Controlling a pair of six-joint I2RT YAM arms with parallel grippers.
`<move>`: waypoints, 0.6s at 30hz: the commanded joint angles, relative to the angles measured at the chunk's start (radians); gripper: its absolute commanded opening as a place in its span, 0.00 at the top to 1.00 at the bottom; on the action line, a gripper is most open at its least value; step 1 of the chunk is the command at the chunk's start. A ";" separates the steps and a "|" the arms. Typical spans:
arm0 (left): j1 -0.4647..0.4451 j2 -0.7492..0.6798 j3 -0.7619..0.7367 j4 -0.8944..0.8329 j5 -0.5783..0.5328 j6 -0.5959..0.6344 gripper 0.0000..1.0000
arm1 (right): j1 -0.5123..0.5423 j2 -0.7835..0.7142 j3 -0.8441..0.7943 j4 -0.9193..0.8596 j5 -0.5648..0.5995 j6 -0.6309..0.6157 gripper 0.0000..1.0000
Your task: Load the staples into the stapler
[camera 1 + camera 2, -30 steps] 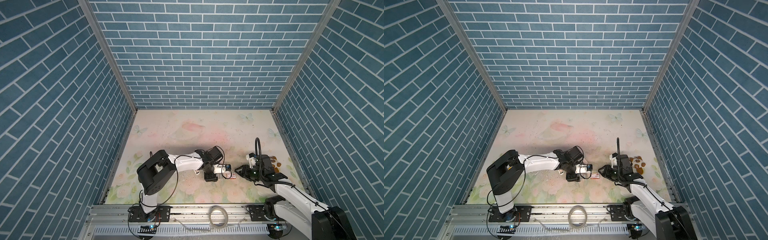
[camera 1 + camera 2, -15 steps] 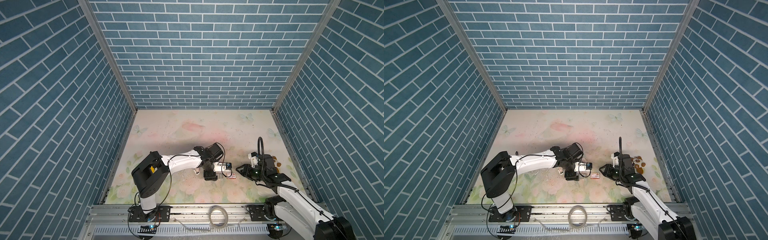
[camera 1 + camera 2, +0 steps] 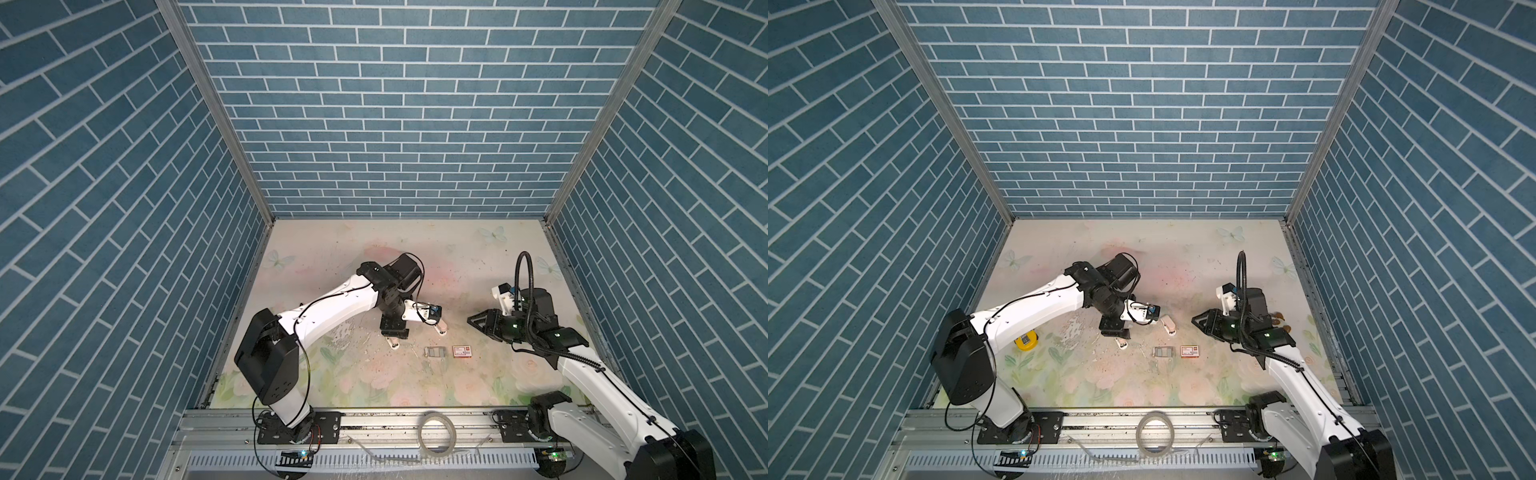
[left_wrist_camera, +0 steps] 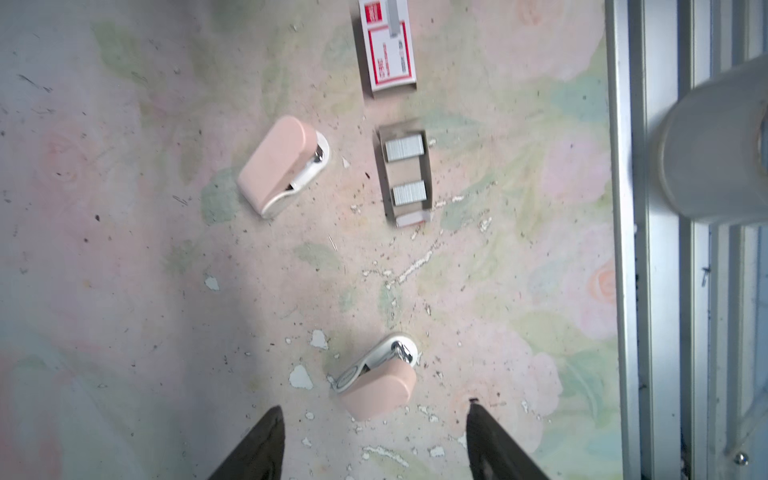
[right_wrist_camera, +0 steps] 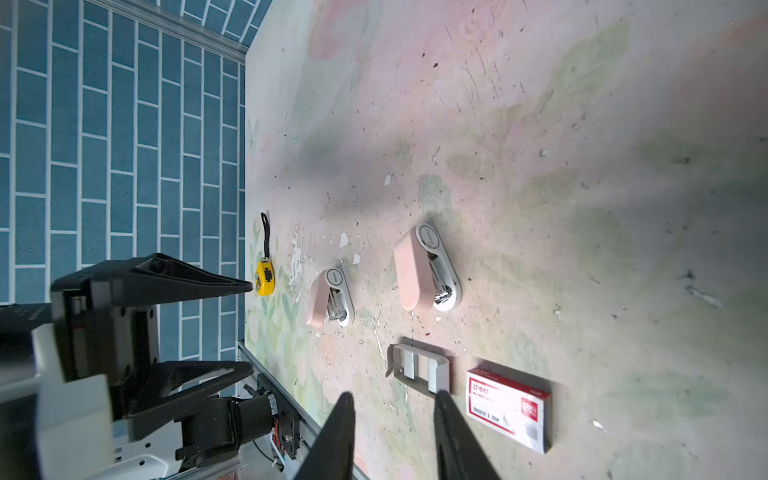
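Observation:
The left gripper moves down toward the tabletop next and turns until its open fingers straddle the small stapler's pink cover (image 3: 1121, 341) (image 4: 379, 389), because the small stapler lies at an angle to them.
Two pink-and-white staplers lie on the table: one (image 3: 441, 328) (image 3: 1169, 325) (image 4: 278, 166) (image 5: 424, 274) nearer the middle, the other (image 3: 392, 344) (image 3: 1122, 343) (image 4: 376, 390) (image 5: 328, 299) to its left. The staples (image 4: 405, 148) (image 5: 409, 365) are two silvery blocks in a small grey tray (image 3: 435, 352) (image 3: 1163, 352) (image 4: 386, 178). My left gripper (image 3: 394, 333) (image 3: 1115, 331) (image 4: 374, 405) (image 5: 251, 326) is open, hovering with the left stapler just ahead of its fingertips. My right gripper (image 3: 476, 322) (image 3: 1200, 322) (image 5: 392, 399) is open and empty, right of the tray.
A red-and-white staple box (image 3: 462, 351) (image 3: 1190, 351) (image 4: 388, 54) (image 5: 509, 409) lies right of the tray. A yellow tape measure (image 3: 1025, 340) (image 5: 264, 278) sits at the left under my left arm. A clear tape roll (image 3: 436, 432) (image 4: 715, 145) rests on the front rail.
My left arm has swung, and its gripper has shifted a little left and back, off the tray and box. The right gripper has drawn slightly back and its fingers stand a bit closer.

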 commanded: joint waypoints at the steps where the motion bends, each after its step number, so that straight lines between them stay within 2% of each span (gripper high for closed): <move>1: 0.010 0.013 -0.043 -0.069 -0.028 0.143 0.30 | -0.003 0.054 0.029 0.019 -0.016 -0.021 0.66; 12: 0.013 0.073 -0.105 0.038 -0.038 0.259 0.31 | -0.003 0.164 0.053 0.122 0.037 0.011 0.66; 18: 0.013 0.096 -0.144 0.110 -0.045 0.243 0.37 | -0.002 0.157 0.039 0.139 0.063 0.018 0.68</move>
